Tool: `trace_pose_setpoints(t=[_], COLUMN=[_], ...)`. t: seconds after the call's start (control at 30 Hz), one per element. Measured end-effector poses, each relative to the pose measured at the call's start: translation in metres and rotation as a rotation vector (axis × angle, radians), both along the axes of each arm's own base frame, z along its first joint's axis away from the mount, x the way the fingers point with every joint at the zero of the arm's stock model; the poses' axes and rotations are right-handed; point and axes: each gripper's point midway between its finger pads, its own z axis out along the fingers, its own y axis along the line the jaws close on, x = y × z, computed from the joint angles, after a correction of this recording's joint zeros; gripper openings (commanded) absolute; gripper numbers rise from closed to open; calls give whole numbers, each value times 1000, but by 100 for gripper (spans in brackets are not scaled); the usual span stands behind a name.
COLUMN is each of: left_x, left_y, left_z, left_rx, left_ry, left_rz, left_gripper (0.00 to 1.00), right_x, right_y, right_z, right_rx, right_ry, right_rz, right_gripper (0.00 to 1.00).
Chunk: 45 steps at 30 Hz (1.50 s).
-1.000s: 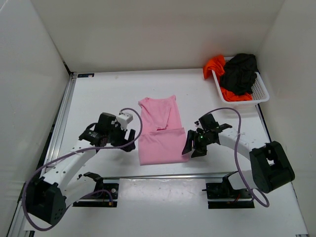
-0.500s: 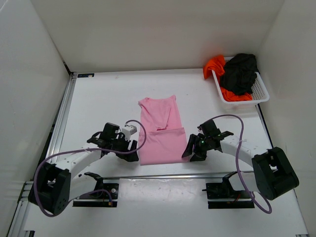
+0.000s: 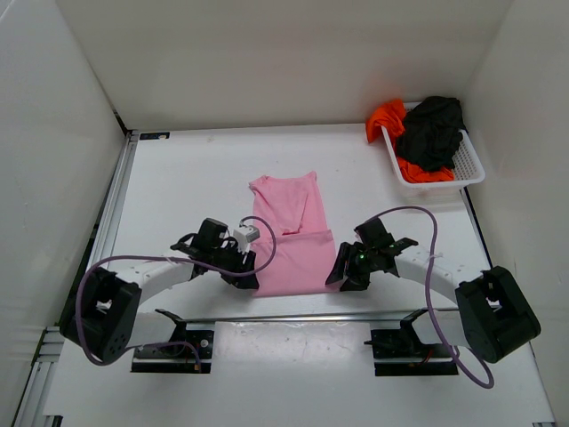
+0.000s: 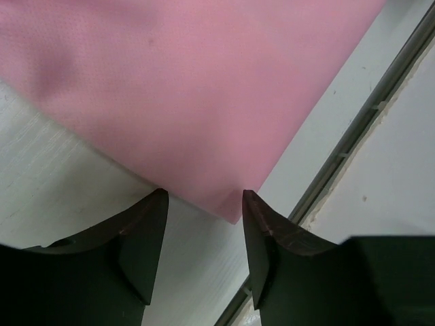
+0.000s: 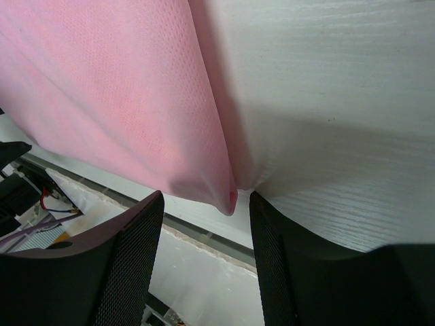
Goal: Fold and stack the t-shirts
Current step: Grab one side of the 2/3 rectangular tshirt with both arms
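Observation:
I should keep my right gripper low next and close its fingers on the near corner of the pink t-shirt, because that corner lies between them.
The light pink t-shirt (image 3: 289, 240) lies on the table, its near part folded over into a flat rectangle. My left gripper (image 3: 252, 278) is open at the shirt's near left corner, which shows between its fingers in the left wrist view (image 4: 234, 212). My right gripper (image 3: 338, 273) is open at the near right corner, which shows in the right wrist view (image 5: 230, 200). The black t-shirt (image 3: 431, 131) and the orange-red t-shirt (image 3: 388, 116) lie crumpled in the basket at the far right.
A white mesh basket (image 3: 469, 169) stands at the far right corner. White walls surround the table. A metal rail (image 3: 293, 316) runs along the near edge just below the pink shirt. Purple cables loop off both arms.
My left gripper has swung right and nearer, from left of the shirt to its near left corner. My right gripper has shifted slightly down to the near right corner. The shirts have not moved.

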Motion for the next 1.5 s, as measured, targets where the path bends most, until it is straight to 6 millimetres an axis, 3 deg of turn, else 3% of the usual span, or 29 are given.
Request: trace_pose_setpoints(t=[0.07, 0.27, 0.33, 0.4, 0.57, 0.8, 0.97, 1.27, 1.5], left_x=[-1, -3, -6, -8, -17, -48, -66, -65, -49], left_y=[0, -4, -5, -5, 6, 37, 44, 40, 35], left_z=[-1, -1, 0, 1, 3, 1, 1, 3, 4], left_rx=[3, -18, -31, -23, 56, 212, 237, 223, 218], left_ry=[6, 30, 40, 62, 177, 361, 485, 548, 518], left_rz=[0, -9, -18, -18, 8, 66, 87, 101, 107], left_gripper=[58, 65, 65, 67, 73, 77, 77, 85, 80], right_x=[0, 2, 0, -2, -11, -15, -16, -17, -17], right_y=[0, 0, 3, 7, 22, 34, 36, 38, 38], right_z=[0, -6, -9, -11, -12, -12, -12, -12, -12], right_rx=[0, -17, -16, -12, 14, 28, 30, 29, 30], right_ry=[0, 3, 14, 17, 25, 26, 29, 26, 26], right_rz=[-4, -6, 3, 22, 70, 102, 102, 107, 107], right_gripper=[56, 28, 11, 3, 2, 2, 2, 2, 2])
